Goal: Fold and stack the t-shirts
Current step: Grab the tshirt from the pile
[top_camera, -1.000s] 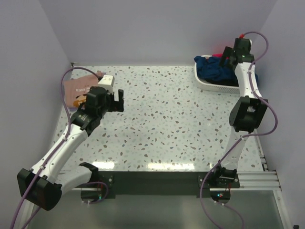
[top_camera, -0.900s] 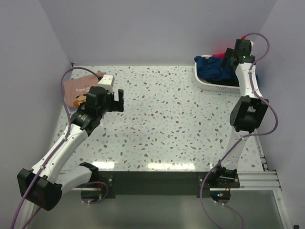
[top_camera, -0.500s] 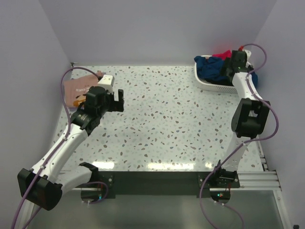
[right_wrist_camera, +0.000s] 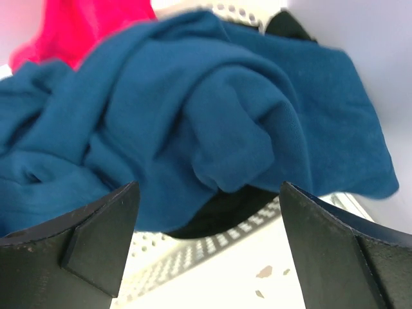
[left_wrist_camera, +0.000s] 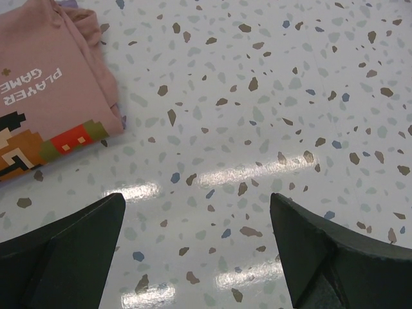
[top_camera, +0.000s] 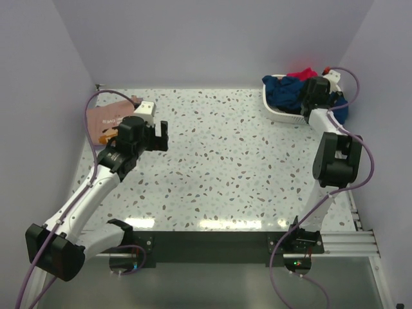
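The bulging front fold of the blue t-shirt is below my right gripper and lines up between its open fingers. My right gripper should move down onto that fold next.
A salmon-pink t-shirt (top_camera: 103, 122) lies folded at the table's far left; its print and text show in the left wrist view (left_wrist_camera: 38, 96). My left gripper (top_camera: 158, 135) hovers open to its right, over bare table (left_wrist_camera: 196, 225). A dark blue t-shirt (top_camera: 286, 93) is crumpled in a white basket (top_camera: 283, 114) at the far right. My right gripper (top_camera: 312, 102) sits low at the basket's right side. In its wrist view the jaws (right_wrist_camera: 209, 190) stand open just in front of the blue t-shirt (right_wrist_camera: 212, 109), which drapes over the rim, with nothing between them.
A bright red cloth (top_camera: 302, 74) (right_wrist_camera: 90, 26) lies in the basket behind the blue t-shirt, and something black (right_wrist_camera: 222, 212) shows beneath it. The perforated basket rim (right_wrist_camera: 193, 257) is right below my right fingers. Walls enclose the speckled table (top_camera: 225, 161) on three sides.
My right gripper has come down from above the basket and shifted to the front, and now sits close to the blue t-shirt. The left arm has not moved.
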